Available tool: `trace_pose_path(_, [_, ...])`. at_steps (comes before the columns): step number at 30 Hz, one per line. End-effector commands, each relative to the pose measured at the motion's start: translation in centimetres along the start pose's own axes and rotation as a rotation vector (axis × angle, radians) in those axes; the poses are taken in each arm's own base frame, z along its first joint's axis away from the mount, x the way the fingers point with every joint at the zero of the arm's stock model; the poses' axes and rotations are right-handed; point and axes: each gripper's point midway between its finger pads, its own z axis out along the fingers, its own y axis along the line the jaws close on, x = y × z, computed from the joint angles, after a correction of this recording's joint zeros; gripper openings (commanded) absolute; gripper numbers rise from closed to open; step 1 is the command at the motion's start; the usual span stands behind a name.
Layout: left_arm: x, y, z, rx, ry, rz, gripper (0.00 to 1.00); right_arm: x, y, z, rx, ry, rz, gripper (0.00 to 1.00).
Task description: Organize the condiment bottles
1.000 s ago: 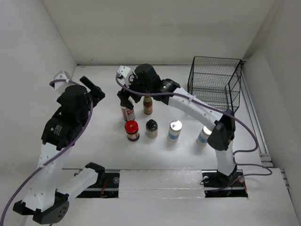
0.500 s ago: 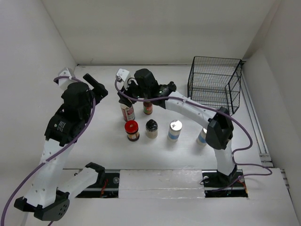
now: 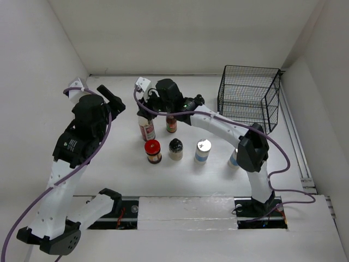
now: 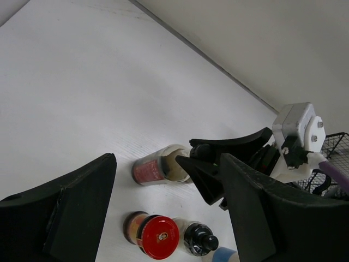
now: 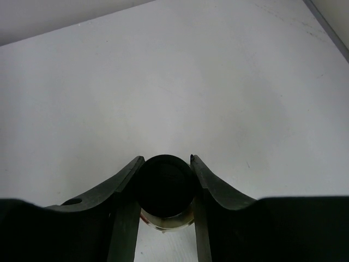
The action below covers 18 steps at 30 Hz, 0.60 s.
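My right gripper should lift the cream bottle over the basket's rim, lower it inside and release it, because the empty wire basket (image 3: 234, 96) is to the gripper's right in the top view.
My right gripper (image 3: 144, 113) reaches over from the right and is shut on the black cap (image 5: 165, 185) of the white bottle (image 3: 146, 130) with the red label, which stands upright on the table; both fingers (image 5: 203, 180) touch the cap's sides. A small dark sauce bottle (image 3: 171, 124) stands just to its right. In front of them stand, in a row, a red-lidded jar (image 3: 152, 149), a black-capped jar (image 3: 175, 147) and a silver-topped blue-banded shaker (image 3: 203, 147). A second shaker (image 3: 235, 158) is partly hidden behind the right arm. My left gripper (image 3: 112, 101) hovers open at the back left, holding nothing.
A black wire basket (image 3: 248, 96) stands at the back right against the wall. White walls close in the table at the left, back and right. The right arm stretches across above the row of bottles.
The right gripper's fingers have closed onto the red-labelled bottle's cap. The left arm has shifted slightly toward the back.
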Motion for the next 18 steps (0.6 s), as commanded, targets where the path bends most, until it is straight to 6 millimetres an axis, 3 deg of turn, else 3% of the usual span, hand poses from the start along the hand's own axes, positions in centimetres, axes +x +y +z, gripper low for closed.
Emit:
trace_pose_path(1, [-1.6, -0.5, -0.2, 0.008, -0.052, -0.012, 0.72, -15.5, -1.5, -7.3, 0.052, -0.380, -0.063, 0.02])
trace_pose_path(2, [-1.6, -0.5, -0.2, 0.008, -0.052, -0.012, 0.72, -18.8, -1.5, -9.6, 0.056, -0.453, -0.065, 0.02])
trace_pose_path(5, [-1.6, -0.7, 0.1, 0.008, -0.052, -0.012, 0.72, -23.6, -3.5, -13.9, 0.095, -0.578, -0.044, 0.00])
trace_pose_path(9, [-1.6, -0.8, 0.4, 0.007, -0.052, -0.003, 0.72, -27.0, -6.6, -18.9, 0.140, -0.683, -0.021, 0.00])
trace_pose_path(14, [-2.1, -0.8, 0.6, -0.003, -0.071, 0.011, 0.72, -28.5, -11.8, -24.5, 0.296, -0.746, -0.026, 0.00])
trace_pose_path(18, [-2.4, -0.8, 0.6, -0.005, -0.085, 0.016, 0.72, -27.6, -17.3, -29.2, 0.456, -0.749, -0.018, 0.00])
